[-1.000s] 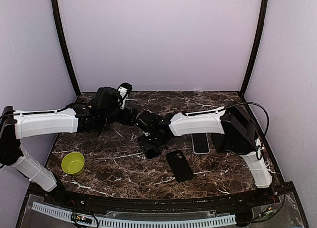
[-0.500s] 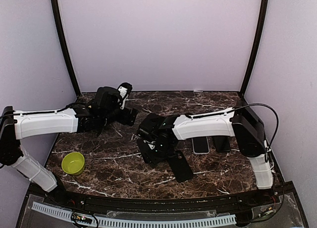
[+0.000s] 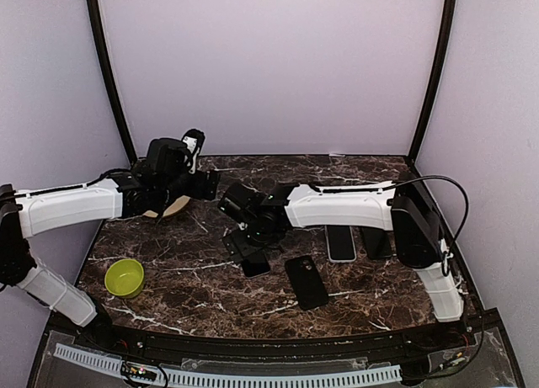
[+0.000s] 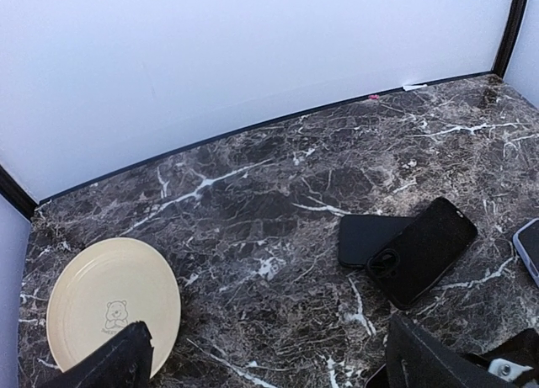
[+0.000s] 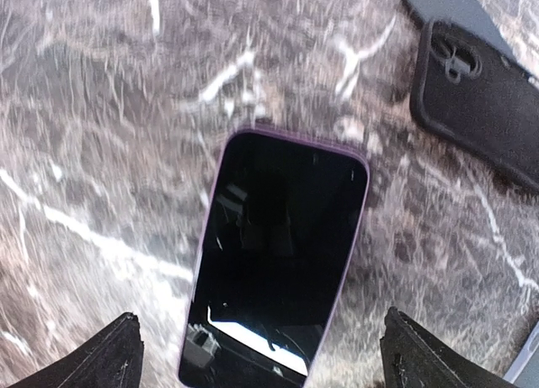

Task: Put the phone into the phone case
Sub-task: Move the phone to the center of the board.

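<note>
The robot's right gripper needs to go down toward the middle of the phone next, then close across the phone's long purple edges.
The phone point(image 5: 278, 253), black-screened with a purple edge, lies flat on the marble; it also shows in the top view point(image 3: 255, 263). My right gripper point(image 5: 274, 363) hovers just above its near end, open and empty, fingertips point(image 5: 109, 354) wide on either side; the top view shows this gripper point(image 3: 242, 235) too. A black phone case point(image 5: 484, 93) with a camera cutout lies beyond, partly on a dark slab point(image 5: 450, 5). The left wrist view shows that case point(image 4: 421, 249); in the top view my right arm hides it. My left gripper point(image 3: 206, 186) is open and empty, raised at the back left.
A black slab with a round camera ring point(image 3: 306, 281) lies right of the phone. A white-edged phone point(image 3: 340, 243) and a dark one point(image 3: 375, 241) lie further right. A cream plate point(image 4: 114, 304) sits under my left arm. A green bowl point(image 3: 124, 277) stands front left.
My right gripper rose a little above the phone, uncovering it. The phone has moved slightly to the front left. My left gripper rose and pulled back to the left.
</note>
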`<state>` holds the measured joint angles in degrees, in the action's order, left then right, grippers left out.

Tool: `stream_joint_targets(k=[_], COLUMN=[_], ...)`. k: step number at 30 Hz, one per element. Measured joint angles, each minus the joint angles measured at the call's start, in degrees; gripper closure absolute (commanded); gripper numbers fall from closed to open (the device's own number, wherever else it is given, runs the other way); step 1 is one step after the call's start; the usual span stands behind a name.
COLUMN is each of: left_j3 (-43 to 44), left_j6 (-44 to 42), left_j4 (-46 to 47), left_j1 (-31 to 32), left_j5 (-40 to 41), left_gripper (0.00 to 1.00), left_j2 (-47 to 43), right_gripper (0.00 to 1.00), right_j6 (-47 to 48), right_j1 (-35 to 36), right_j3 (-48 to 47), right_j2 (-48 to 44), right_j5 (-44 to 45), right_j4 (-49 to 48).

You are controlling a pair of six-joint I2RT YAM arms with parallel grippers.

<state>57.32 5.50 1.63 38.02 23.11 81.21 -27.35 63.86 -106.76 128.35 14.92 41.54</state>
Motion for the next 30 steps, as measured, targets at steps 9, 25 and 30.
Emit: stream_joint_targets(k=[9, 25, 30], left_j3=[0.0, 0.0, 0.0], left_j6=[0.3, 0.3, 0.3], left_j4=[0.0, 0.0, 0.0], left_j1=[0.2, 0.2, 0.2], left_j5=[-1.3, -1.2, -1.3], left_gripper=[0.01, 0.01, 0.01], left_j2=[-0.7, -0.7, -0.7], right_gripper=[0.03, 0.34, 0.33], right_j6=[-2.1, -2.5, -1.6], right_j1=[-1.9, -1.6, 0.1], right_j3=[-5.6, 0.0, 3.6], right_j2=[7.8, 5.7, 3.2], right_j5=[0.7, -0.7, -1.9], right_j4=[-0.8, -3.9, -2.2])
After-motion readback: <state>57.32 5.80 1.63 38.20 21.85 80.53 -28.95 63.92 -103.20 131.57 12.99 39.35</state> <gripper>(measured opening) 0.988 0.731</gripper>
